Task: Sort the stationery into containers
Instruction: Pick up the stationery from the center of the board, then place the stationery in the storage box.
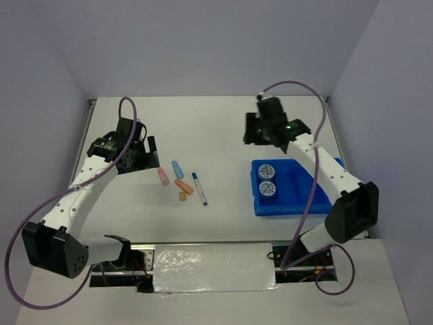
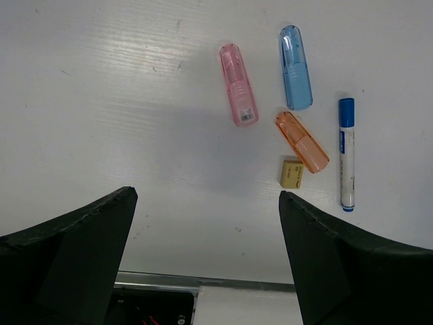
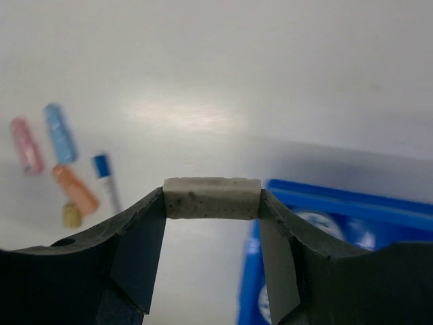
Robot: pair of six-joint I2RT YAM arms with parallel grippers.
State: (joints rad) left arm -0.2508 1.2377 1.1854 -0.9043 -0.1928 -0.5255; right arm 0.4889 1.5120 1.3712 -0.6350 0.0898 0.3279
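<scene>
The robot's right gripper will next carry the grey block back and down into the tray's empty section beside the round tubs and let go of it there, since those tubs already take up the left section.
My right gripper is shut on a small speckled grey block pinched between its fingertips, raised above the table left of the blue tray. Two blue-white round tubs lie in the tray's left compartment. On the table lie a pink bar, a light-blue bar, an orange bar, a tan block and a blue-capped white pen. My left gripper hangs open above bare table, left of these items, holding nothing.
A metal strip runs along the table's near edge below the left gripper. Grey walls close in the table on three sides. The right arm reaches across over the tray's far side.
</scene>
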